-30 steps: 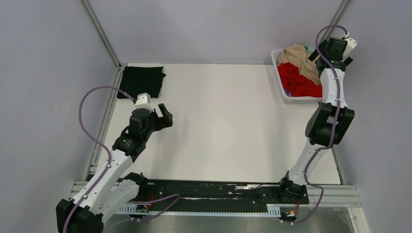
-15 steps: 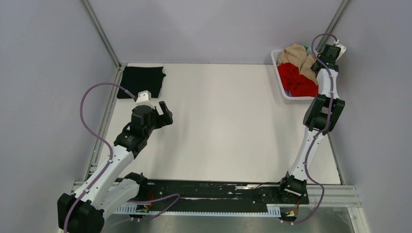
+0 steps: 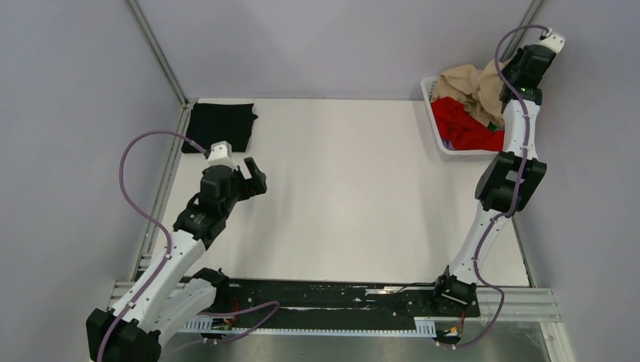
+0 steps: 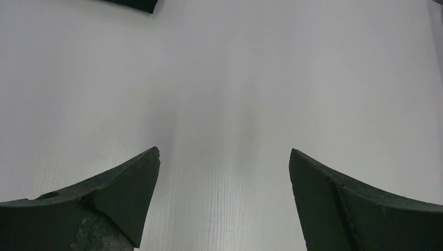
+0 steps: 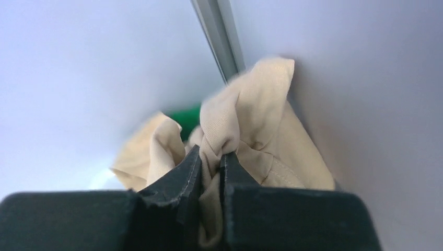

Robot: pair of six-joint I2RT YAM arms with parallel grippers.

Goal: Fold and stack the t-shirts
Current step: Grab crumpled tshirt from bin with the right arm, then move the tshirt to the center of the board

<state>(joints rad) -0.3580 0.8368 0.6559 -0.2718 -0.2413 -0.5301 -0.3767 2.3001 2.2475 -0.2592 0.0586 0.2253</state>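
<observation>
The tabletop is bare to the left in the top view, so the robot's right gripper will next rise from the basket (image 3: 435, 128), swing back over that tabletop, go down and let go.
A beige t-shirt (image 3: 472, 84) is bunched on top of a red t-shirt (image 3: 464, 124) in the white basket (image 3: 435, 128) at the back right. My right gripper (image 5: 211, 155) is shut on a fold of the beige t-shirt (image 5: 251, 120), lifted above the basket near the right wall; a bit of green t-shirt (image 5: 189, 116) shows behind it. A folded black t-shirt (image 3: 220, 126) lies at the back left of the table. My left gripper (image 3: 256, 178) hangs open over the left part of the table, nothing between its fingers (image 4: 130, 183).
The white table (image 3: 347, 188) is walled by grey panels with metal corner posts (image 3: 155, 49). The basket stands against the right wall. A corner of the black t-shirt (image 4: 137, 4) shows at the top of the left wrist view.
My right gripper dipped into the basket, shut on the beige t-shirt and rose with it. The left arm barely moved.
</observation>
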